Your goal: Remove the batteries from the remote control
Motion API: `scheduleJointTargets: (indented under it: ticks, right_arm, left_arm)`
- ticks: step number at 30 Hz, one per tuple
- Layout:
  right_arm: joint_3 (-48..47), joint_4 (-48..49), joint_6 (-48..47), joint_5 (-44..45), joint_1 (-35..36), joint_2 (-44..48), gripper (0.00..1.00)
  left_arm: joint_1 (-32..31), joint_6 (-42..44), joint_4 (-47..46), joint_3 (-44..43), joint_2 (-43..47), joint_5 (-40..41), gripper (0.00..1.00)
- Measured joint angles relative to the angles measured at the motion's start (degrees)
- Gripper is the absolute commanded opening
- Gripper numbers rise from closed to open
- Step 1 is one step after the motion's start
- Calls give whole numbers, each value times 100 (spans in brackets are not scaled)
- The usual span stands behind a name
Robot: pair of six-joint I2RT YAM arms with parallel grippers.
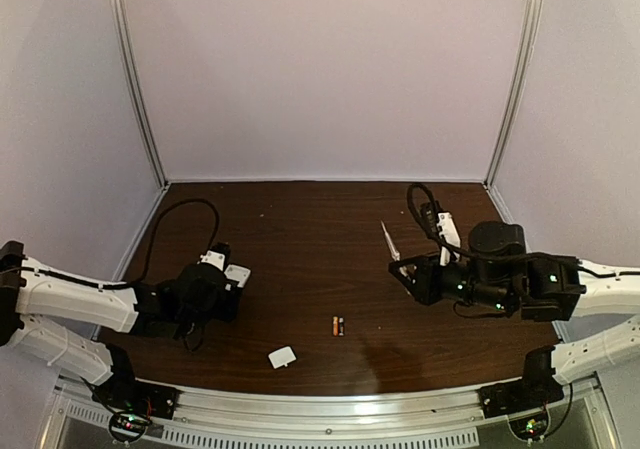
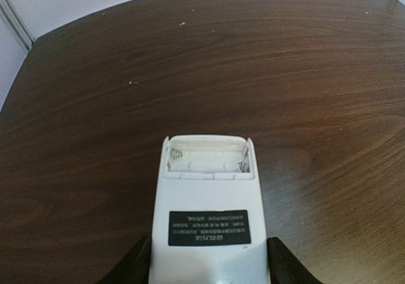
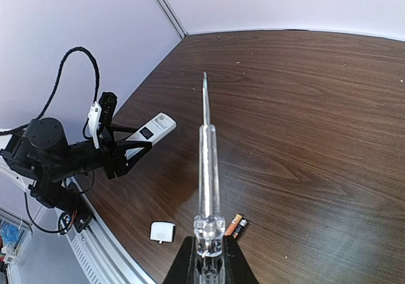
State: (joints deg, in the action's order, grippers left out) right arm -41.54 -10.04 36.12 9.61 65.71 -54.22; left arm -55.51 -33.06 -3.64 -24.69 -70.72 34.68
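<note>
The left gripper will lower the remote control (image 2: 209,214), with its battery bay empty, back and down to release it, because bare tabletop is below the gripper and back toward the robot's base.
My left gripper (image 1: 233,281) is shut on the white remote control (image 2: 209,214), held just above the table with its back face up. Its battery bay (image 2: 207,159) is open and empty, and a dark label (image 2: 209,228) shows below it. The remote also shows in the right wrist view (image 3: 152,129). The two batteries (image 1: 338,325) lie side by side on the table near the front middle, also seen in the right wrist view (image 3: 237,226). My right gripper (image 1: 410,274) is shut on a clear-handled screwdriver (image 3: 207,164) that points away from it.
The small white cover piece (image 1: 282,357) lies on the table near the front edge, left of the batteries; it also shows in the right wrist view (image 3: 162,231). White walls with metal corner posts (image 1: 140,79) enclose the brown table (image 1: 320,229). A black cable (image 1: 180,214) loops behind the left arm.
</note>
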Motion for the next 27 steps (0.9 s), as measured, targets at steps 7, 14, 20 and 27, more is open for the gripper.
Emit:
scheduleJointTargets:
  ticks: [7,14,20,27]
  right_arm:
    - [-9,-175,50,236,227,48,0]
    - [-9,-350,72,339,289,372,0]
    - [-9,-450,70,398,304,525,0]
    - [-9,-603,26,444,306,584,0]
  left_arm:
    - [-2,-944,125,516,0,157,0]
    - [-2,-1458,22,811,-68,216,0]
    - [-7,-1711,-343,964,-173,238,9]
    - [-11,-1915,-592,1054,-256,240,27]
